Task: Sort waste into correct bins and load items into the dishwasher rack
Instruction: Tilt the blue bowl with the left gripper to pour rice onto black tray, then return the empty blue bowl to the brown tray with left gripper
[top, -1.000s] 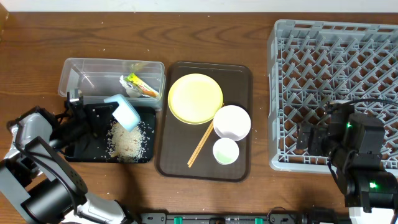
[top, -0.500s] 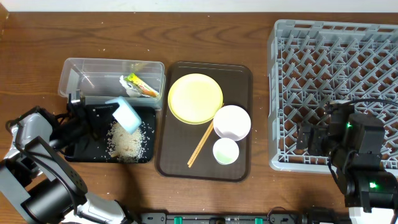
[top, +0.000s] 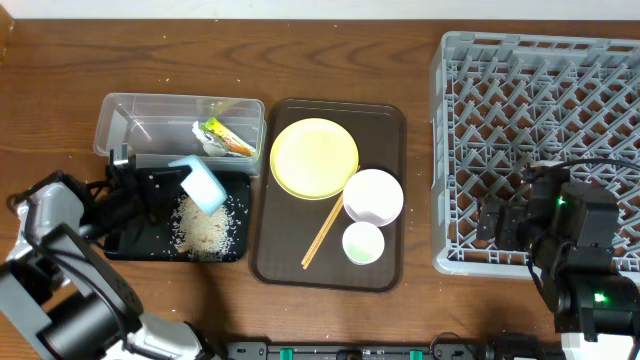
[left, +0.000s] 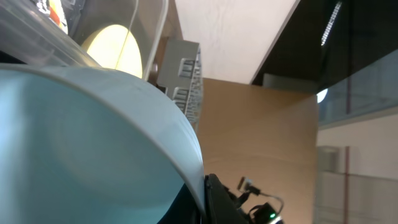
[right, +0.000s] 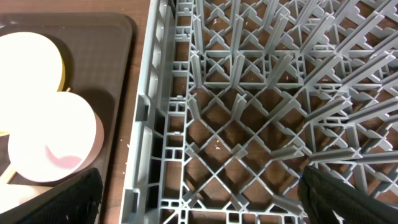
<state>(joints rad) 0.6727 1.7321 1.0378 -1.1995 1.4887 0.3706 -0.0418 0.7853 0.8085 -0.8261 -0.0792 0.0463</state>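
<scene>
Next I will swing my left gripper across, level the bowl and lower it onto the bare tray beside the chopsticks, which lies to the gripper's right in the overhead view.
My left gripper (top: 165, 186) is shut on the rim of the light blue bowl (top: 202, 184) and holds it tilted over the black tray (top: 145, 238). White rice crumbs (top: 205, 230) lie in that tray. The bowl fills the lower left of the left wrist view (left: 81, 143). The snack wrapper (top: 226, 138) lies in the clear tub (top: 140, 118). The yellow plate (top: 313, 157), white bowl (top: 373, 196), pale cup (top: 362, 243) and chopsticks (top: 322, 232) sit on the brown serving tray (top: 385, 125). My right gripper (right: 199, 202) is open and empty over the grey rack's (top: 540, 100) front left corner.
The rack's left wall (right: 146, 106) stands next to the brown tray's right edge. The white bowl (right: 50, 140) and the plate (right: 31, 56) show at the left of the right wrist view. The tub and the black tray lie side by side at the left.
The light blue bowl in my left gripper has shifted very slightly to the right over the black tray. The right arm has not moved.
</scene>
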